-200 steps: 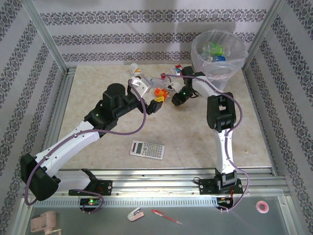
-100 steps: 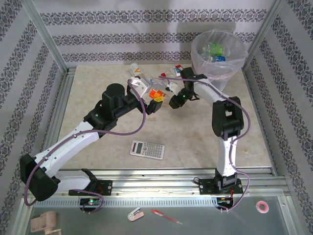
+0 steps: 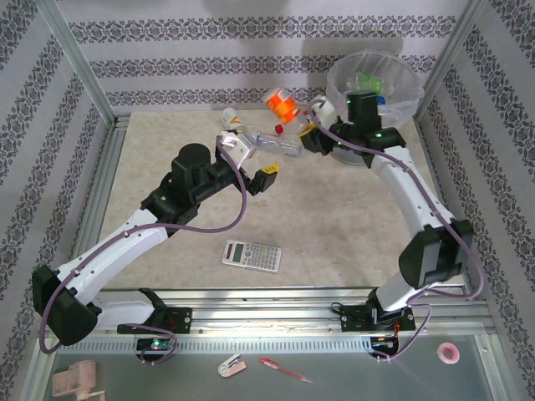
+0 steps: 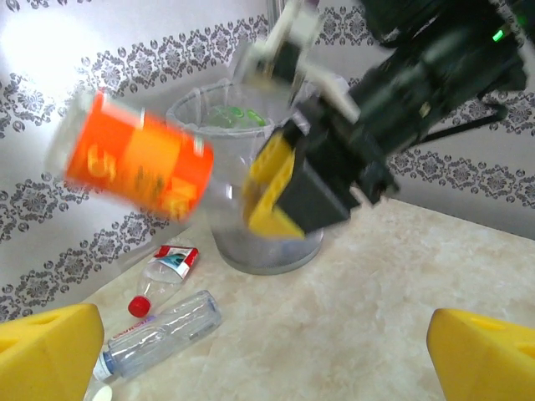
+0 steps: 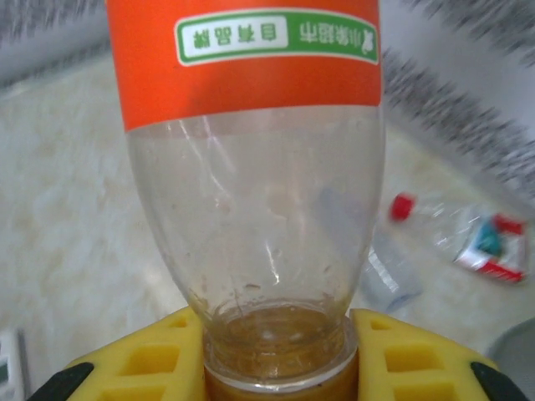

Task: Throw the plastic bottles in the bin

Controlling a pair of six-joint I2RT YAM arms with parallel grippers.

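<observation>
My right gripper lifts outward and over the bin's opening [image 3: 374, 82] next and releases the bottle's neck there, because the orange-labelled bottle still hangs beside the bin.
My right gripper [image 3: 308, 131] is shut on the neck of a clear plastic bottle with an orange label [image 3: 282, 104] [image 5: 251, 150] [image 4: 138, 159]. It holds the bottle in the air just left of the bin [image 3: 407, 98], a grey basket lined with a whitish bag [image 4: 251, 246]. Some bottles [image 3: 361, 82] lie inside the bin. On the table, a clear bottle [image 3: 280, 147] [image 4: 159, 334] and a crushed one with a red cap and red label [image 4: 171, 267] [image 5: 468, 238] lie below the raised one. My left gripper [image 3: 264, 176] [image 4: 267, 359] hovers open and holds nothing, near the clear bottle.
A grey calculator [image 3: 252, 254] lies in the near middle of the table. Another small bottle [image 3: 230, 118] rests by the back wall. Patterned walls and metal frame posts close the table on three sides.
The right arm has lifted the orange-label bottle off the table and swung it up and back toward the bin. The left arm has stayed put, open.
</observation>
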